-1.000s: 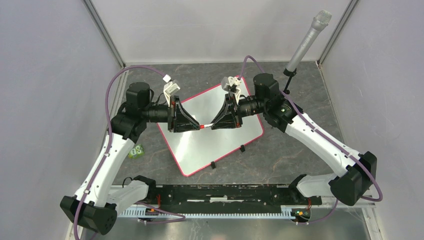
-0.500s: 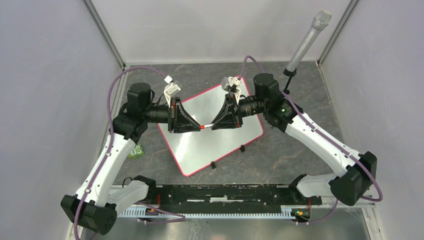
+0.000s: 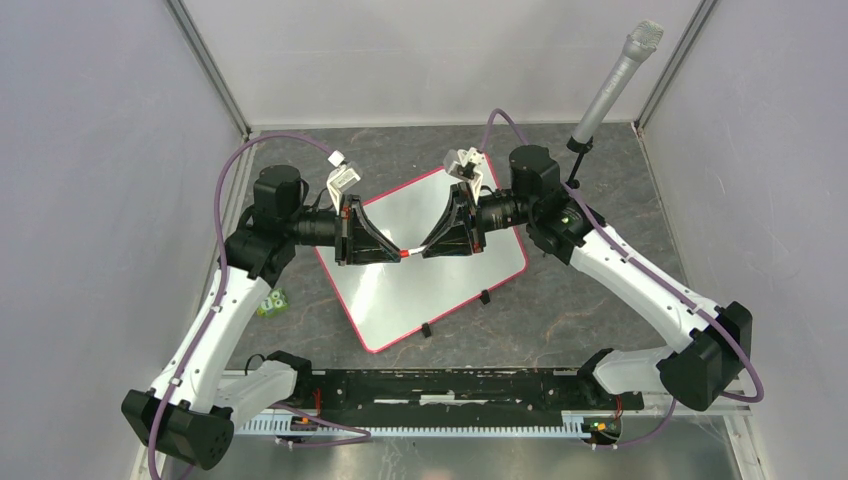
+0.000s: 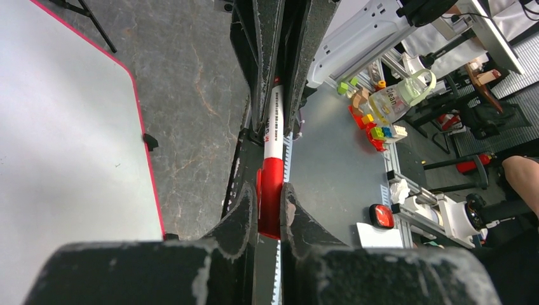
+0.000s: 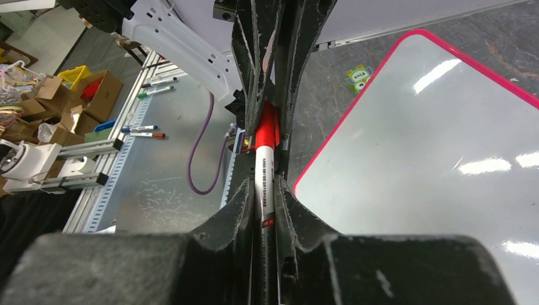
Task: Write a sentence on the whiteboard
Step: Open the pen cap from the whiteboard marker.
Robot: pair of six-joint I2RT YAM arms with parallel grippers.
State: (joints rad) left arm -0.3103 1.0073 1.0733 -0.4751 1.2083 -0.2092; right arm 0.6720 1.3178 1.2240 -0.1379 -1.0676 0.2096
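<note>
My left gripper pulls the marker's red cap left in the top view next. Then it lowers and releases the cap there, since bare tabletop by the green object lies below on that side.
The whiteboard (image 3: 400, 290) lies flat and tilted on the dark table, with a pink-red frame and a blank white surface; no sentence shows on it. A marker (image 3: 410, 251) with a white barrel and red cap hangs level above the board between my two grippers. My left gripper (image 3: 392, 254) is shut on the red cap (image 4: 271, 197). My right gripper (image 3: 428, 249) is shut on the white barrel (image 5: 264, 178). The board also shows in the left wrist view (image 4: 63, 140) and the right wrist view (image 5: 413, 159).
Two black clips (image 3: 484, 296) sit on the board's near edge. A small green object (image 3: 271, 302) lies left of the board. A grey microphone (image 3: 612, 85) stands at the back right. A black rail (image 3: 430, 390) runs along the table's near edge.
Both grippers stay shut on the marker above the board. The right wrist has risen very slightly; otherwise little visibly differs.
</note>
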